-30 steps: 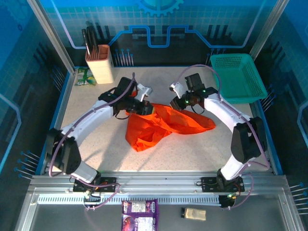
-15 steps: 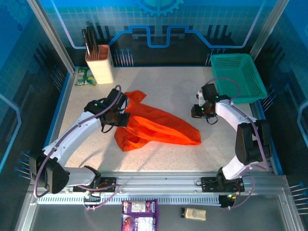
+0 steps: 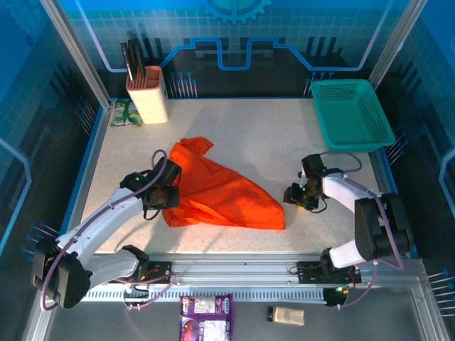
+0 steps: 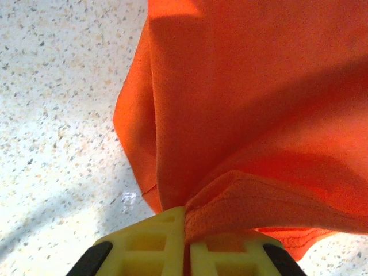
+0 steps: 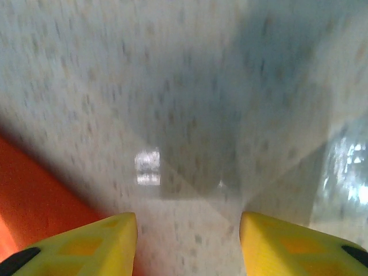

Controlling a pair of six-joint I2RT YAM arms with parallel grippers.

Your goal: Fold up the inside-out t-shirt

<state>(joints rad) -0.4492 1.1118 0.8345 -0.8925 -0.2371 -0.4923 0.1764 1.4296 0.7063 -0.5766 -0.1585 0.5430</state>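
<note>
Bare table lies between my open fingers, so my right gripper will next go back and over the shirt's pointed corner [image 3: 280, 223], which ends just beside them.
The orange t-shirt [image 3: 217, 192] lies spread in a rough triangle on the table's middle, one sleeve end pointing to the back. My left gripper [image 3: 169, 196] is at its left edge, shut on a bunched fold of the cloth [image 4: 247, 201]; the yellow jaws meet with the orange fabric pinched between them. My right gripper [image 3: 291, 197] hovers low just right of the shirt's right corner, open with bare table between its yellow fingers [image 5: 86, 241]. An orange edge of the shirt [image 5: 34, 195] shows at the left of the right wrist view.
A teal mesh basket [image 3: 352, 114] stands at the back right corner. A beige knife block [image 3: 146, 96] and a green packet [image 3: 125, 112] sit at the back left. Bare speckled table [image 3: 270, 135] lies behind the shirt.
Both arms have drawn toward the near edge, dragging the shirt down and flatter. The right gripper let go of the cloth and now stands open beside it.
</note>
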